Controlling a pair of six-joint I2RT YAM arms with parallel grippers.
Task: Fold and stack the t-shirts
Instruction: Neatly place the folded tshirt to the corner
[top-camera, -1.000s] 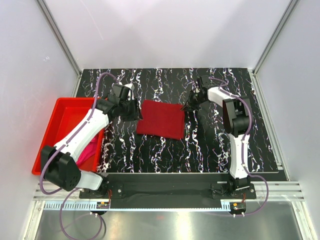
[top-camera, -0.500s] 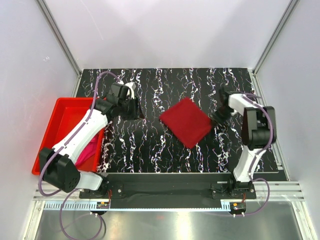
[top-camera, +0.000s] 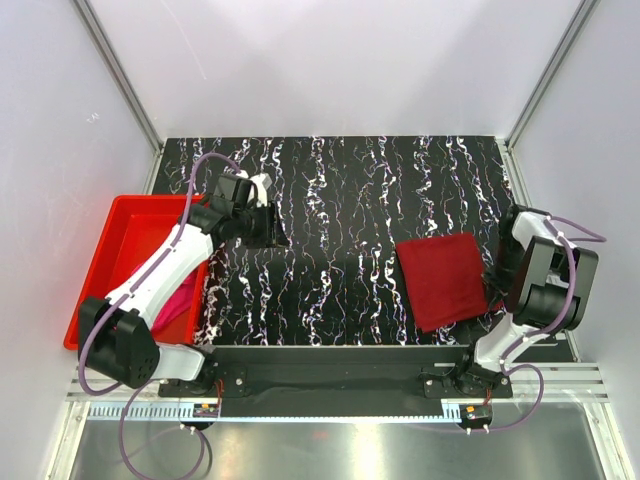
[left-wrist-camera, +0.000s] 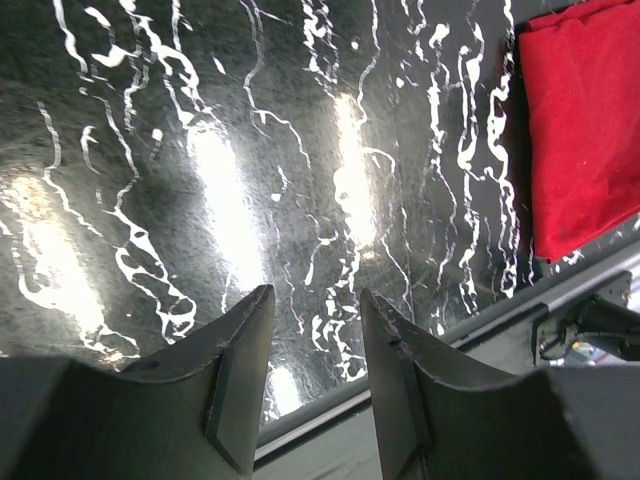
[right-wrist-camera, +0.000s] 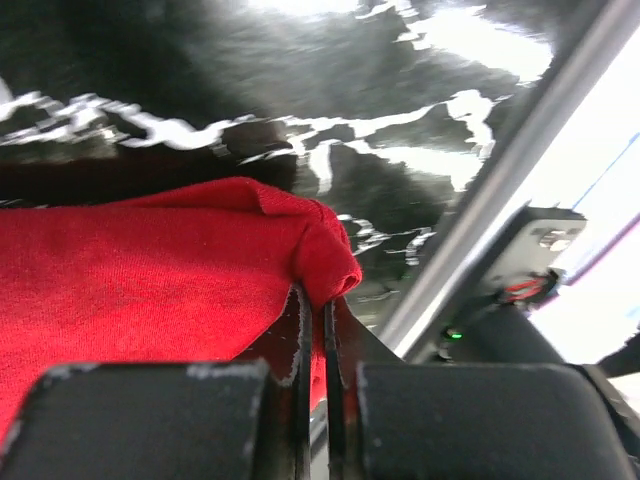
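Observation:
I will drag the bunched corner of the crimson t-shirt back and to the right in the top view with my right gripper, because bare table (top-camera: 497, 268) (right-wrist-camera: 255, 145) shows between the crimson t-shirt and the side bar.
The dark crimson t-shirt (top-camera: 444, 280) lies folded flat at the table's front right. It also shows in the left wrist view as a red t-shirt (left-wrist-camera: 585, 130) at the upper right. My right gripper (top-camera: 492, 285) is at the shirt's right edge, shut on a bunched corner of the crimson cloth (right-wrist-camera: 325, 255); in the right wrist view the gripper (right-wrist-camera: 312, 300) has its jaws pressed together with fabric between them. My left gripper (left-wrist-camera: 315, 295) hangs open and empty over bare table at the left (top-camera: 268, 232). The magenta pink t-shirt (top-camera: 178, 300) lies in the red bin.
A rigid red plastic bin (top-camera: 110, 262) stands at the table's left edge, under the left arm. The black marbled table (top-camera: 340, 200) ends in a metal rail (right-wrist-camera: 500, 190) close to the right gripper. White walls enclose the back and sides.
The right gripper has closed on the crimson shirt's corner and dragged it from the table's middle to the front right, turning it. The left gripper has hardly moved.

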